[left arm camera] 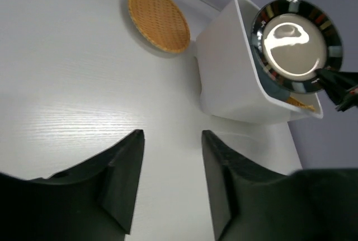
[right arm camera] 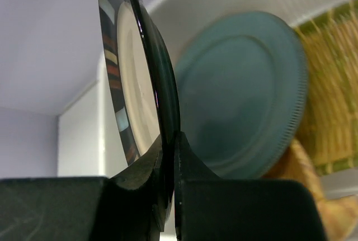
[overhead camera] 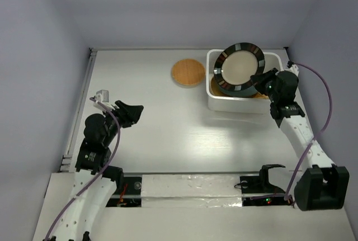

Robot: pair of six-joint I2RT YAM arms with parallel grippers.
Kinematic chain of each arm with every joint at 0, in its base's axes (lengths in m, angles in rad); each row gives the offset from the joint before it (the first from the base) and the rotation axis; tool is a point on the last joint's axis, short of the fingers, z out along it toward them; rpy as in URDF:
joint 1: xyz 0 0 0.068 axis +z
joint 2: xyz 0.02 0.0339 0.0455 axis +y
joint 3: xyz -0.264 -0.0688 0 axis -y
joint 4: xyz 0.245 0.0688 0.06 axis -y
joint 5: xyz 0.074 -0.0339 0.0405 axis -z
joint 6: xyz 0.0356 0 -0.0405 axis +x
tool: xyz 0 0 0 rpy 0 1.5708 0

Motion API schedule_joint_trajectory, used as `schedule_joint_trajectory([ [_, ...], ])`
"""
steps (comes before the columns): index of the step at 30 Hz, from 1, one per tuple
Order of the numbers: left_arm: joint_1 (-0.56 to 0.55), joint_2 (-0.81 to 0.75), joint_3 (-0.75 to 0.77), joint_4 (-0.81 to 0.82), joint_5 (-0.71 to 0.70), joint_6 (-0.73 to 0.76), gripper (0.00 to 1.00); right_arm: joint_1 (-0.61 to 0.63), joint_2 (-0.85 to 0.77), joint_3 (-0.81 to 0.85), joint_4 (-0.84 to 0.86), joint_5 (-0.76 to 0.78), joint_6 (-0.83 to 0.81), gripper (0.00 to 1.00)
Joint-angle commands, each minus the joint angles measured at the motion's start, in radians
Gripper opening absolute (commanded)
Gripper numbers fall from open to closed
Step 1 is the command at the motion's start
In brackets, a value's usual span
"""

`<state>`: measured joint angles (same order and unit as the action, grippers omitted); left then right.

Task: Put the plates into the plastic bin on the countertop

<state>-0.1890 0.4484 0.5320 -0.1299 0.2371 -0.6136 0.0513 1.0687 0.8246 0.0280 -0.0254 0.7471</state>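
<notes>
My right gripper moves down into the white plastic bin next. It then releases the black-rimmed plate [overhead camera: 239, 68] onto the teal plate, since that plate lies below the gripper.
My right gripper [overhead camera: 260, 78] is shut on the rim of the black-rimmed cream-centred plate [overhead camera: 239, 68] and holds it tilted over the white plastic bin [overhead camera: 215, 100]. In the right wrist view the gripper [right arm camera: 169, 140] pinches the plate's edge [right arm camera: 134, 56]; below it a teal plate [right arm camera: 240, 95] and the yellow-green slatted plate [right arm camera: 333, 84] lie in the bin. The woven tan plate [overhead camera: 188, 72] lies on the countertop [overhead camera: 168, 135] left of the bin. It also shows in the left wrist view [left arm camera: 158, 18]. My left gripper [overhead camera: 134, 112] is open and empty, high over the countertop at the left.
Pale walls close the back and both sides. An orange dish [right arm camera: 291, 168] peeks from under the teal plate in the bin. A taped strip [overhead camera: 190, 190] runs along the near edge between the arm bases.
</notes>
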Motion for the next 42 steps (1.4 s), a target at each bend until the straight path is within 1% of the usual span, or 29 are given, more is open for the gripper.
schedule_joint_trajectory([
  [1, -0.004, 0.032, -0.027, 0.162, 0.054, -0.031, 0.4, -0.056, 0.022, 0.081, 0.158, -0.174, 0.02, 0.0],
  [2, -0.013, 0.044, -0.05, 0.186, 0.065, -0.052, 0.35, -0.07, 0.043, 0.08, 0.153, -0.176, 0.017, 0.0],
  [3, -0.013, 0.077, -0.062, 0.244, 0.082, -0.069, 0.26, -0.07, 0.053, 0.08, 0.145, -0.176, 0.012, 0.0],
  [4, -0.026, 0.097, -0.075, 0.272, 0.087, -0.083, 0.24, -0.08, 0.06, 0.077, 0.142, -0.177, 0.009, 0.0],
  [6, -0.049, 0.148, -0.093, 0.346, 0.073, -0.106, 0.22, -0.093, 0.091, 0.08, 0.124, -0.185, 0.005, 0.0],
  [7, -0.068, 0.203, -0.093, 0.363, 0.053, -0.109, 0.22, -0.105, 0.105, 0.084, 0.116, -0.192, 0.001, 0.0],
  [9, -0.142, 0.265, -0.084, 0.413, -0.016, -0.109, 0.22, -0.114, 0.138, 0.09, 0.104, -0.2, -0.006, 0.0],
  [10, -0.168, 0.329, -0.076, 0.426, -0.04, -0.109, 0.22, -0.114, 0.148, 0.091, 0.102, -0.197, -0.009, 0.0],
  [11, -0.209, 0.363, -0.066, 0.438, -0.057, -0.11, 0.22, -0.114, 0.157, 0.093, 0.098, -0.191, -0.011, 0.02],
  [13, -0.242, 0.459, -0.034, 0.489, -0.088, -0.118, 0.26, -0.114, 0.181, 0.102, 0.078, -0.18, -0.017, 0.09],
  [14, -0.251, 0.489, -0.026, 0.506, -0.103, -0.121, 0.29, -0.123, 0.188, 0.105, 0.067, -0.167, -0.022, 0.17],
  [16, -0.251, 0.579, 0.006, 0.542, -0.13, -0.126, 0.42, -0.123, 0.192, 0.107, 0.053, -0.153, -0.029, 0.3],
  [17, -0.251, 0.608, 0.017, 0.55, -0.142, -0.124, 0.47, -0.123, 0.189, 0.107, 0.044, -0.13, -0.031, 0.41],
  [18, -0.251, 0.672, 0.048, 0.561, -0.159, -0.121, 0.53, -0.123, 0.185, 0.105, 0.038, -0.12, -0.037, 0.46],
  [19, -0.251, 0.706, 0.066, 0.564, -0.168, -0.117, 0.56, -0.123, 0.171, 0.094, 0.039, -0.114, -0.037, 0.51],
  [20, -0.251, 0.739, 0.083, 0.567, -0.179, -0.109, 0.59, -0.123, 0.163, 0.088, 0.038, -0.102, -0.037, 0.58],
  [21, -0.251, 0.774, 0.117, 0.576, -0.183, -0.109, 0.62, -0.123, 0.155, 0.082, 0.036, -0.093, -0.037, 0.61],
  [22, -0.251, 0.838, 0.135, 0.579, -0.18, -0.109, 0.63, -0.123, 0.143, 0.074, 0.035, -0.085, -0.037, 0.64],
  [23, -0.251, 0.869, 0.155, 0.584, -0.179, -0.109, 0.64, -0.123, 0.117, 0.056, 0.032, -0.065, -0.037, 0.7],
  [26, -0.251, 0.993, 0.232, 0.595, -0.19, -0.11, 0.65, -0.123, 0.061, 0.013, 0.021, -0.015, -0.038, 0.79],
  [27, -0.251, 1.027, 0.278, 0.59, -0.191, -0.11, 0.65, -0.123, 0.015, 0.002, 0.007, 0.002, -0.043, 0.84],
  [29, -0.251, 1.117, 0.328, 0.578, -0.182, -0.115, 0.65, -0.123, -0.032, -0.019, -0.007, 0.022, -0.051, 0.9],
  [32, -0.251, 1.222, 0.411, 0.573, -0.177, -0.136, 0.65, -0.123, -0.119, -0.054, -0.025, 0.022, -0.072, 0.92],
  [33, -0.251, 1.269, 0.448, 0.569, -0.179, -0.15, 0.65, -0.123, -0.153, -0.062, -0.06, 0.022, -0.083, 0.92],
  [35, -0.251, 1.311, 0.497, 0.569, -0.176, -0.167, 0.65, -0.123, -0.191, -0.073, -0.071, 0.022, -0.087, 0.91],
  [37, -0.251, 1.363, 0.526, 0.567, -0.17, -0.193, 0.65, -0.123, -0.26, -0.094, -0.073, 0.019, -0.088, 0.88],
  [38, -0.251, 1.377, 0.542, 0.564, -0.17, -0.204, 0.64, -0.123, -0.285, -0.103, -0.069, 0.006, -0.088, 0.84],
  [41, -0.251, 1.443, 0.615, 0.537, -0.183, -0.233, 0.64, -0.123, -0.38, -0.137, -0.063, -0.011, -0.083, 0.81],
  [42, -0.251, 1.464, 0.666, 0.503, -0.183, -0.242, 0.64, -0.123, -0.403, -0.145, -0.062, -0.016, -0.08, 0.8],
])
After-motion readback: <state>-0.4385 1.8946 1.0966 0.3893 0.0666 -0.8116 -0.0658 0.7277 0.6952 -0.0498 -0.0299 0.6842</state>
